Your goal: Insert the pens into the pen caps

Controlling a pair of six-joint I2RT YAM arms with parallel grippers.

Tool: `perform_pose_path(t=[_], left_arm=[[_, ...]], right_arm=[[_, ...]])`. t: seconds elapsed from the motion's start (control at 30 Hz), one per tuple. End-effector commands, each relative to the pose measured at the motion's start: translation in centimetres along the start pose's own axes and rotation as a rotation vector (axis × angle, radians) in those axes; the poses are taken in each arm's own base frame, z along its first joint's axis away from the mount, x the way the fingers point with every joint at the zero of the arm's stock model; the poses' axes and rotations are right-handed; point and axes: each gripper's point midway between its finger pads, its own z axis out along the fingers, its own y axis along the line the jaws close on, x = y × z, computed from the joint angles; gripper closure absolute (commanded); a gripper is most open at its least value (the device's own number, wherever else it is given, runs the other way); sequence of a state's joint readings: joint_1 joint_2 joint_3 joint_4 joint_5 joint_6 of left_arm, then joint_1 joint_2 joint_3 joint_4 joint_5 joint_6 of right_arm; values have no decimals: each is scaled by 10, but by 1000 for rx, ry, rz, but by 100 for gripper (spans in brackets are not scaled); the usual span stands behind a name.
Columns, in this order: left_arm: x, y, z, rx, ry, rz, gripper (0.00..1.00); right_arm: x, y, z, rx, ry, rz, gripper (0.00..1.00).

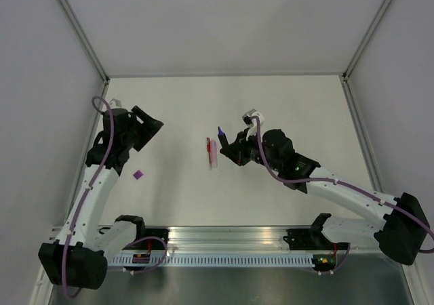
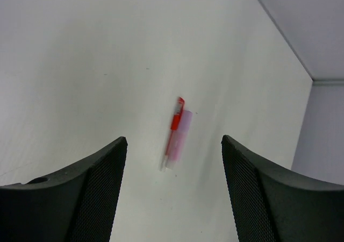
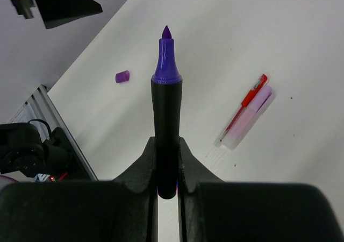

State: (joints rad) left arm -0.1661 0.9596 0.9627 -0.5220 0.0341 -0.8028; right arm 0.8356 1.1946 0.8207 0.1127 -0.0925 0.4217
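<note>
My left gripper moves its open fingers back and down around the purple cap (image 1: 138,174) next, since the pen's tip is bare.
My right gripper (image 3: 167,161) is shut on the dark purple-black pen (image 3: 165,107), held above the table with its bare purple tip pointing away; it also shows in the top view (image 1: 223,137). The purple cap (image 1: 138,174) lies on the table at the left, also in the right wrist view (image 3: 122,77). The pink pen (image 1: 213,154) and thin red pen (image 1: 209,149) lie side by side at the table's middle, also in the left wrist view (image 2: 180,137). My left gripper (image 1: 150,130) is open and empty, above the table left of the pens.
White walls with metal corner posts (image 1: 78,30) enclose the table. A metal rail (image 1: 224,240) with the arm bases runs along the near edge. No pink or red loose cap shows.
</note>
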Motion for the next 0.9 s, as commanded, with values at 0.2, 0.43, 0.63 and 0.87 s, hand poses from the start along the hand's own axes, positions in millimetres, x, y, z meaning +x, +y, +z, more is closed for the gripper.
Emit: perform_pose_path(t=[0.2, 0.43, 0.63, 0.87], left_arm=[[-8, 114, 25, -441, -10, -60, 21], [33, 180, 5, -704, -84, -684, 20], [74, 206, 8, -951, 24, -867, 21], [82, 225, 17, -1100, 57, -909, 22]], right_arm=[[2, 9, -29, -79, -47, -6, 100], [3, 8, -35, -78, -56, -4, 100], [3, 3, -35, -53, -57, -12, 100], [7, 3, -31, -56, -41, -11, 100]])
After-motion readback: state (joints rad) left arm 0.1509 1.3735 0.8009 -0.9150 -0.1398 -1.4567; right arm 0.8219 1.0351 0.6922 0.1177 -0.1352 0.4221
